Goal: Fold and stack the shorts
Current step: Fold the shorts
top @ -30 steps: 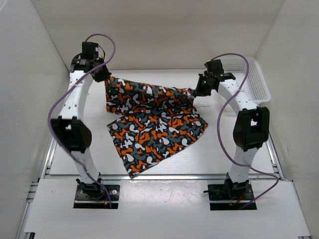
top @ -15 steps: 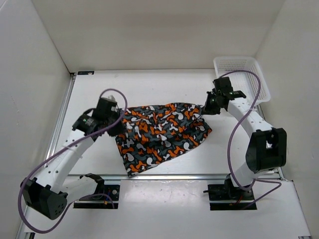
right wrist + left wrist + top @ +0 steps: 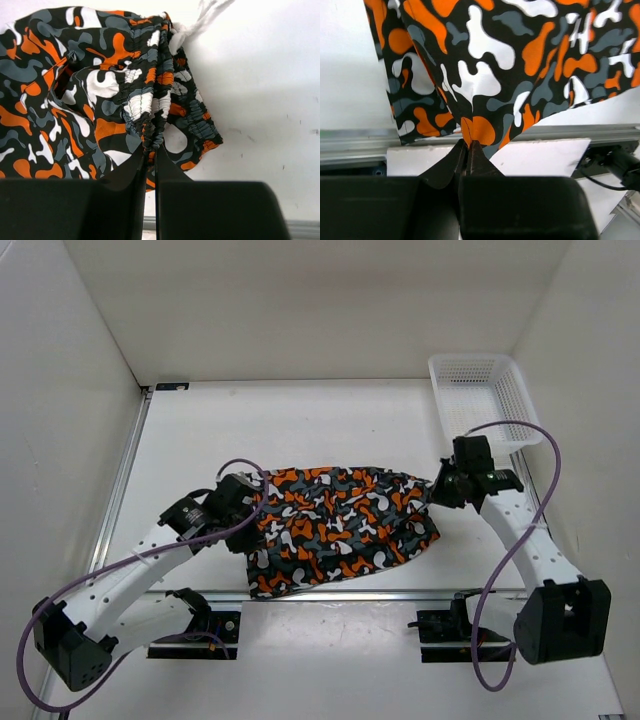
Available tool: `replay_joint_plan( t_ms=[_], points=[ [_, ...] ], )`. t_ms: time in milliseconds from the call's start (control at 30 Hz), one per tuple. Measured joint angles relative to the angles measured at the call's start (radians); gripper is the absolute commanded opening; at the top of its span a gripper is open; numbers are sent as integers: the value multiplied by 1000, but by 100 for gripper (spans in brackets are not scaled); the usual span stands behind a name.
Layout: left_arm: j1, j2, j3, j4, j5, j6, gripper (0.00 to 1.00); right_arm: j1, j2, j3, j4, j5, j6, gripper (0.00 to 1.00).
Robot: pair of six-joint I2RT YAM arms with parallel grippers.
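My left gripper will next go down and back toward the rail, over the shorts' under layer's near corner point(image 3: 259, 590) point(image 3: 411, 136), to let go of the held edge, because that corner is uncovered.
The shorts point(image 3: 340, 525), in orange, black, grey and white camouflage, lie doubled over near the table's front edge between my two arms. My left gripper point(image 3: 243, 515) is shut on their left edge; in the left wrist view the fabric point(image 3: 485, 65) hangs from my pinched gripper point(image 3: 468, 145). My right gripper point(image 3: 438, 490) is shut on the elastic waistband at the right end. In the right wrist view the gathered waistband point(image 3: 150, 110) runs into the closed gripper point(image 3: 151, 150), with a white drawstring point(image 3: 200, 20) trailing beyond.
A white mesh basket point(image 3: 487, 400) stands at the back right of the table. A metal rail point(image 3: 330, 593) runs along the front edge just below the shorts. White walls enclose the table on three sides.
Both arms have swung down and toward the front, carrying the far edge of the shorts over the near half. The garment now lies folded and lower, close to the front rail.
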Motion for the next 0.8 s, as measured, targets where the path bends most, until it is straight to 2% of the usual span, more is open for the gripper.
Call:
replay_joint_plan(
  t_ms=[200,267,300,333,367,400,433,467,633,800],
  points=[
    [-67,8,-82,-19,-8,-88,10,-4,-140,-158,-48,31,97,0],
    [-83,16,-111,-24,-6,-116,10,-4,-203,-222,-76,37,149,9],
    [-90,19,-125,-27,-3,-129,10,-4,-238,-248,-93,42,172,38],
    [-95,20,-135,-32,-2,-138,10,-4,-276,-269,-113,49,201,58],
    [-98,22,-144,-37,3,-146,39,-4,-309,-283,-129,58,224,72],
    [-101,24,-147,-45,5,-149,61,-5,-343,-291,-149,65,238,79],
    [-101,28,-147,-54,10,-153,78,-5,-365,-291,-163,75,254,85],
    [-101,31,-146,-62,14,-156,100,-5,-377,-291,-165,83,267,86],
    [-101,69,-55,-138,-29,-167,100,-5,-359,-291,-173,108,302,87],
    [-65,164,64,-107,-111,-124,100,-5,-288,-292,-177,96,326,87]
  ],
)
